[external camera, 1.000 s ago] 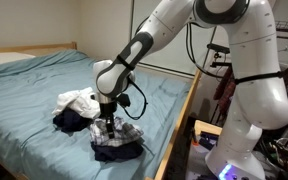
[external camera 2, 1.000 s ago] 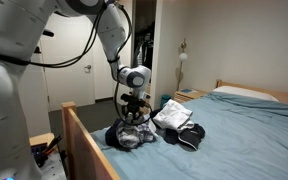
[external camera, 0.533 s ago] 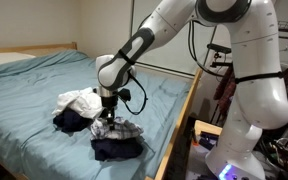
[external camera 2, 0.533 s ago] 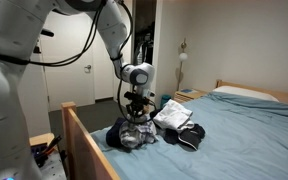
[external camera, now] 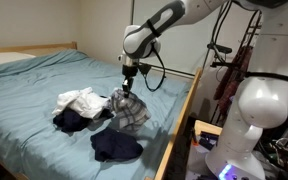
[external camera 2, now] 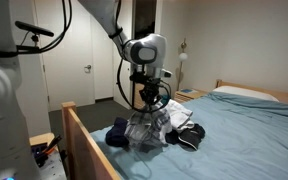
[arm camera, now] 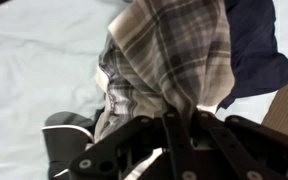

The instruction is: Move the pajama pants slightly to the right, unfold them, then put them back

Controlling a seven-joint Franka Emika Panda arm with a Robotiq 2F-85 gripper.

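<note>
My gripper will next carry the pants away from the white and navy garments, over the bare bedspread by the wooden bar [external camera: 163, 106], and let go of them there, because that part of the bedspread is empty.
The plaid pajama pants [external camera: 130, 108] hang in the air from my gripper [external camera: 128, 87], lifted off the blue bed. My gripper is shut on their top edge. In an exterior view the pants [external camera 2: 144, 128] dangle below the gripper [external camera 2: 146, 101] over the bed. In the wrist view the plaid cloth [arm camera: 174, 55] is pinched between the fingers [arm camera: 172, 115] and drapes away from the camera.
A dark navy garment [external camera: 117, 147] lies on the bed near the wooden side rail [external camera: 179, 125]. A white garment [external camera: 81, 100] and another dark one [external camera: 72, 119] lie beside it. The blue bedspread [external camera: 34, 85] stretches away from them.
My gripper has risen and swung toward the bed's side rail, lifting the plaid pants off the dark garment they lay on. The pants now hang free.
</note>
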